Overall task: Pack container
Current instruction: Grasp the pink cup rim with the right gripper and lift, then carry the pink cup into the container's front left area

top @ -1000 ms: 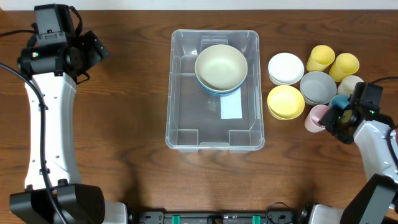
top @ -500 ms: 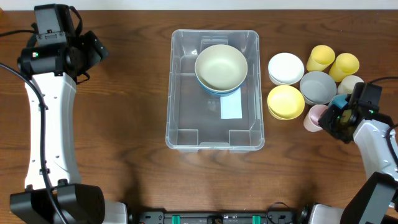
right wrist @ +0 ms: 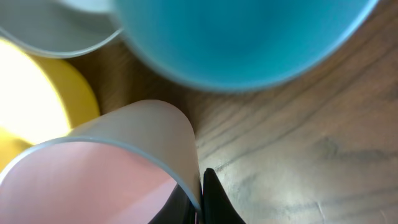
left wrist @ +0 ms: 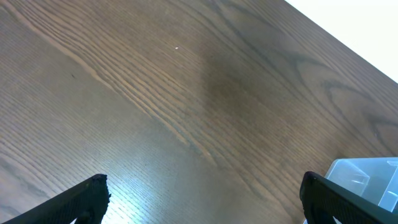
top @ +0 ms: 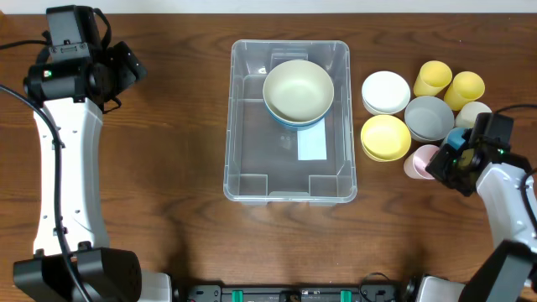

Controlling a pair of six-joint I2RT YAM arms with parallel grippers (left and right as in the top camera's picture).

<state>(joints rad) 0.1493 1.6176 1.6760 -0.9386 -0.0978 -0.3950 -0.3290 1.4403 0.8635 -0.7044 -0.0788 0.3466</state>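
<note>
My right gripper lifts over to the container's bowl-free near corner (top: 251, 178), to its left in the overhead view, next. It then lowers the cup to release it.
The container (top: 252, 159) is a clear bin at mid-table, its corner showing in the left wrist view (left wrist: 367, 177). A cream bowl (top: 298, 91) nested in a blue one sits in its far half. Just right of the container, my right gripper (top: 438, 162) is shut on the rim of a pink cup (top: 417, 162). In the right wrist view the cup's wall (right wrist: 112, 168) is pinched between the two black fingers of this gripper (right wrist: 200, 199). My left gripper (top: 126, 71) hangs open over bare wood at the far left (left wrist: 202, 186), holding nothing.
Right of the container stand a white bowl (top: 386, 91), a yellow bowl (top: 385, 137), a grey bowl (top: 429, 117), two yellow cups (top: 449, 81), a cream cup (top: 472, 111) and a teal cup (top: 457, 137). The teal cup (right wrist: 242, 37) is close behind the pink one.
My right gripper has shut on the pink cup's rim, and the cup has shifted a little to the left. The left arm has not moved.
</note>
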